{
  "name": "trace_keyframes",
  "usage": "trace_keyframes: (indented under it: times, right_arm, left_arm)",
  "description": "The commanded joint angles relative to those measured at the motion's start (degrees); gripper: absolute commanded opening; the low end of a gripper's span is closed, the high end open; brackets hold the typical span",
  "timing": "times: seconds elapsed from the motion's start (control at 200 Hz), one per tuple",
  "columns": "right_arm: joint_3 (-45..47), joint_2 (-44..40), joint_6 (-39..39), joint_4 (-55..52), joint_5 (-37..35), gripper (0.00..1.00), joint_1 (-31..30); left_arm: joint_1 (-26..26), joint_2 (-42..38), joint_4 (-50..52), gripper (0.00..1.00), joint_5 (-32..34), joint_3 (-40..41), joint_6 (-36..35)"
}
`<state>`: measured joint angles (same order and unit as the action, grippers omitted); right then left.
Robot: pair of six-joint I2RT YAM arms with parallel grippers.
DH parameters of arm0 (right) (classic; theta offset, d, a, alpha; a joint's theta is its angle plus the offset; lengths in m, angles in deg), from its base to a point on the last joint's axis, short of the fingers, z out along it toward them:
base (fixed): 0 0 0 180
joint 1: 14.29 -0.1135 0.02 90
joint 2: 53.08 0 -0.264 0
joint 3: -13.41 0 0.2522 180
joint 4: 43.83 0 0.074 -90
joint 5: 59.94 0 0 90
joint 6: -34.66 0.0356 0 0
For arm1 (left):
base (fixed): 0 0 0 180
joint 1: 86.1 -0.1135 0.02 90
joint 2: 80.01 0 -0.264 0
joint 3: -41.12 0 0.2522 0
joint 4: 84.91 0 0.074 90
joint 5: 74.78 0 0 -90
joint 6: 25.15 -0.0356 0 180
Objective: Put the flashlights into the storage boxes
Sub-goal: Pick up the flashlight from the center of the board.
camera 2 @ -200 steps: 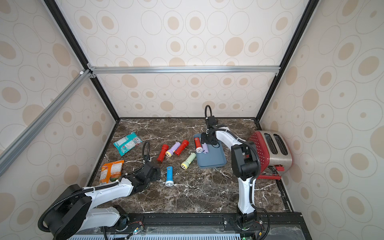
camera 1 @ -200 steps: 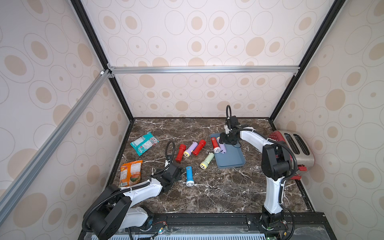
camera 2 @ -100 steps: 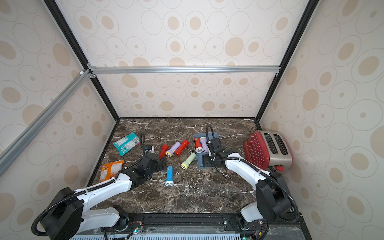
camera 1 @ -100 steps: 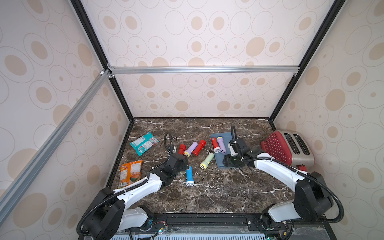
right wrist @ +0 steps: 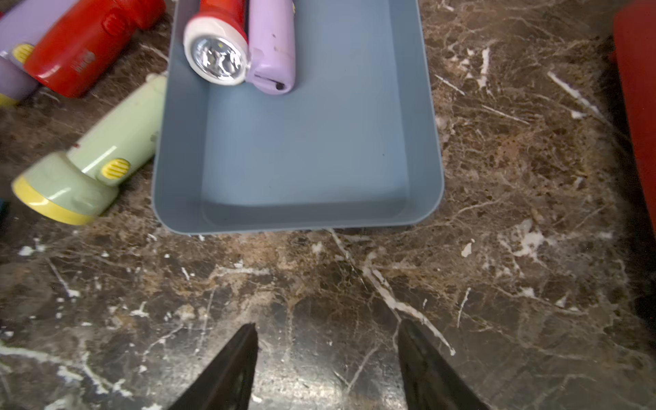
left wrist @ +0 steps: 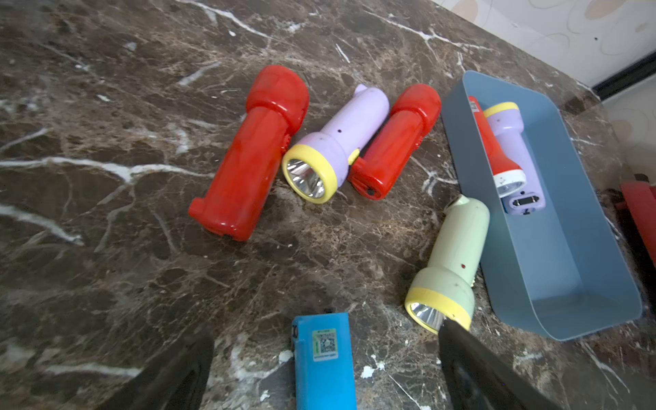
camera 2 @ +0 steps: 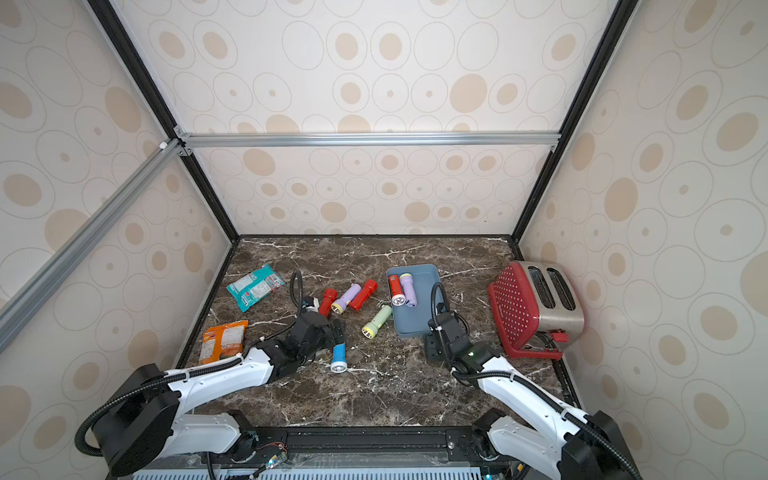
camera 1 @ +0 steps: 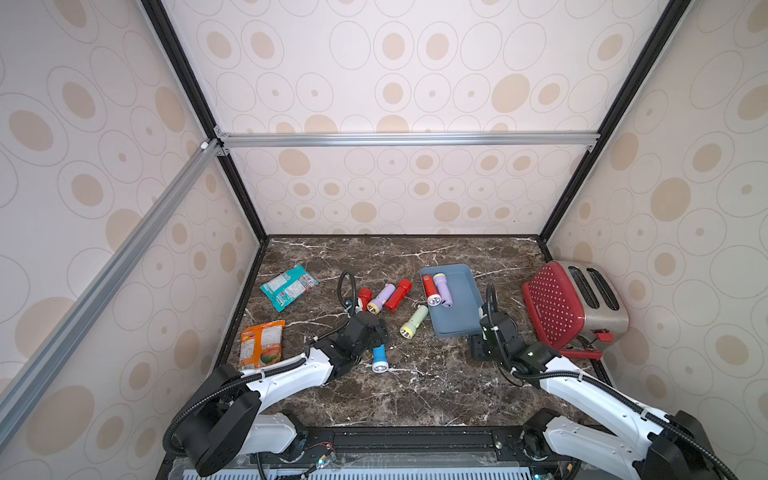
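The robot should next move its left gripper outward and down over the body of the red flashlight nearer the blue-grey storage box [camera 1: 462,318], since it lies farther out than the robot's fingers and below them.
The blue-grey storage box [camera 1: 462,318] [right wrist: 301,149] holds a red flashlight [camera 1: 429,289] and a lilac one [camera 1: 444,287] side by side at its far end. On the marble lie two red flashlights [left wrist: 248,156] [left wrist: 395,142] with a lilac one [left wrist: 333,145] between them. A pale green flashlight [camera 1: 413,322] rests against the box's left wall. My left gripper [left wrist: 324,330] is open and straddles the tail of a blue flashlight [camera 1: 379,359] without touching it. Just in front of the box's near edge, my right gripper [right wrist: 327,324] is open and empty over bare marble.
A red polka-dot toaster [camera 1: 573,303] stands at the right wall, close to my right arm. A teal snack packet [camera 1: 289,286] and an orange one [camera 1: 262,344] lie at the left. Patterned walls enclose the table on three sides.
My right gripper has pulled back from the box's far end to the marble in front of it. My left gripper has advanced to the blue flashlight.
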<state>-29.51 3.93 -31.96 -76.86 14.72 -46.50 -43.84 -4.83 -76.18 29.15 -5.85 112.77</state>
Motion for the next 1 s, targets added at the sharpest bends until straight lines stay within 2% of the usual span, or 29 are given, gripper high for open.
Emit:
trace_keyframes:
  times: [0.0,0.14,0.215,0.28,0.33,0.445,0.595,0.645,0.8,0.995]
  right_arm:
    - [1.8,-1.4,1.3,5.7,-2.5,0.64,-0.7]
    - [0.8,0.5,1.6,5.3,-3.0,0.64,-0.7]
    - [-0.6,2.0,1.3,4.2,-2.9,0.64,-0.8]
    - [-1.4,2.7,1.3,3.6,-2.9,0.65,-0.8]
    - [-1.4,2.7,1.4,3.6,-2.8,0.64,-0.8]
    - [-0.9,1.5,1.5,3.7,-3.0,0.64,-0.8]
    - [0.7,0.0,1.5,5.5,-3.3,0.64,-0.7]
    - [0.8,0.3,1.5,5.7,-3.1,0.64,-0.7]
    - [-1.0,2.1,1.2,4.1,-3.0,0.65,-0.8]
    - [-1.4,2.5,1.2,3.8,-2.8,0.65,-0.7]
  left_arm:
    - [0.2,2.3,-1.0,0.99,-3.0,-5.2,-7.3]
    - [-0.3,7.0,2.4,0.97,-1.3,-12.6,-16.2]
    - [-2.1,10.7,4.1,0.90,-2.6,-17.3,-20.7]
    - [-4.3,14.6,5.9,0.79,-5.4,-22.3,-23.4]
    - [-5.6,17.9,6.9,0.73,-7.5,-25.8,-25.1]
    - [-6.3,25.0,9.5,0.64,-10.1,-33.7,-28.0]
    - [-6.2,33.4,12.6,0.60,-12.8,-41.8,-27.9]
    - [-6.2,36.4,14.8,0.55,-13.5,-45.0,-27.7]
    - [-6.2,42.1,19.3,0.53,-13.1,-51.1,-27.8]
    - [-6.0,42.6,21.7,0.58,-8.7,-53.0,-27.7]
